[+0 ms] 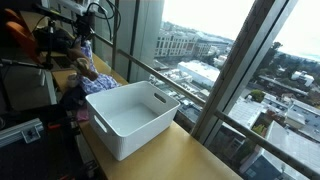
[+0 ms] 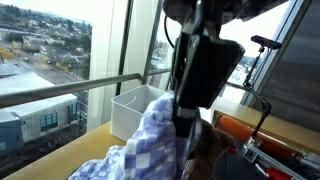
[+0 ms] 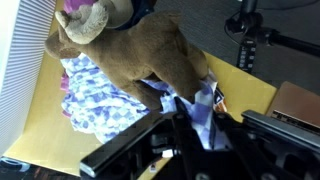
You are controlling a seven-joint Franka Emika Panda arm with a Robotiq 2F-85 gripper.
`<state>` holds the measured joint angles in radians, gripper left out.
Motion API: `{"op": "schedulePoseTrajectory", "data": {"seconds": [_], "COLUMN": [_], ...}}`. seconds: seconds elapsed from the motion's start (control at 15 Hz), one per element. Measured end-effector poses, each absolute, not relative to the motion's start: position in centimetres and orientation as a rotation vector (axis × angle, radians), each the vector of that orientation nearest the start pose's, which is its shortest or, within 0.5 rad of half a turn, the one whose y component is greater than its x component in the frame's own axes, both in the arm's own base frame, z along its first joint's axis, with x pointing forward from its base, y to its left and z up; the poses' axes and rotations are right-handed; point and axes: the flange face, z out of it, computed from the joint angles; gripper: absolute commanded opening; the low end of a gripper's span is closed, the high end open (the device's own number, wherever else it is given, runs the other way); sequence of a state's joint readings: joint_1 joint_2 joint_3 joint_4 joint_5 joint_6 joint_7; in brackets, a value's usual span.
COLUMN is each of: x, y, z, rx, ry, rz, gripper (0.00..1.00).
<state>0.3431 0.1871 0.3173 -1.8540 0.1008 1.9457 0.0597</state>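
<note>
My gripper will next move toward the window and down over the spread cloth beside the brown stuffed animal (image 3: pixel 130 50) to release the fold, as it hangs above the table.
My gripper (image 3: pixel 192 125) is shut on a fold of a blue-and-white checked cloth (image 3: pixel 100 100) and holds it up off the wooden table. In an exterior view the cloth (image 2: pixel 150 140) hangs from the gripper (image 2: pixel 185 120) in front of the camera. A brown stuffed animal (image 3: pixel 130 50) lies on the cloth just beyond the fingers. In an exterior view the cloth (image 1: pixel 98 83) and the toy (image 1: pixel 82 68) lie behind a white plastic bin (image 1: pixel 130 115), under the arm (image 1: pixel 85 35).
The white bin (image 2: pixel 135 108) stands on the wooden table (image 1: pixel 190 155) beside a large window with a metal railing (image 1: pixel 190 90). Camera stands and dark equipment (image 3: pixel 250 30) sit at the table's far end. An orange-red case (image 2: pixel 255 130) lies close by.
</note>
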Motion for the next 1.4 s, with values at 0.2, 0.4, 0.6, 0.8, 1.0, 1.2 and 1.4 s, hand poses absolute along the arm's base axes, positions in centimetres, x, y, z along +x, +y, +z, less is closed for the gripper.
{"op": "schedulePoseTrajectory", "data": {"seconds": [0.2,0.4,0.6,0.8,1.0,1.2,1.4], "x": [49.6,51.7,52.5,52.3,52.3,53.1,55.0], "y": [31.8,28.0,26.7,27.7,28.8,29.1,28.9], "z": [39.3,38.5,37.7,35.8,33.5,32.2,31.9], "rx": [-2.924,-2.919,-2.900,-2.889,-2.879,-2.880,-2.902], "ry": [-0.749,-0.687,-0.656,-0.672,-0.693,-0.722,-0.757], "rz": [0.248,0.264,0.284,0.321,0.334,0.310,0.253], "gripper": [0.04,0.04,0.04,0.04,0.04,0.04,0.04]}}
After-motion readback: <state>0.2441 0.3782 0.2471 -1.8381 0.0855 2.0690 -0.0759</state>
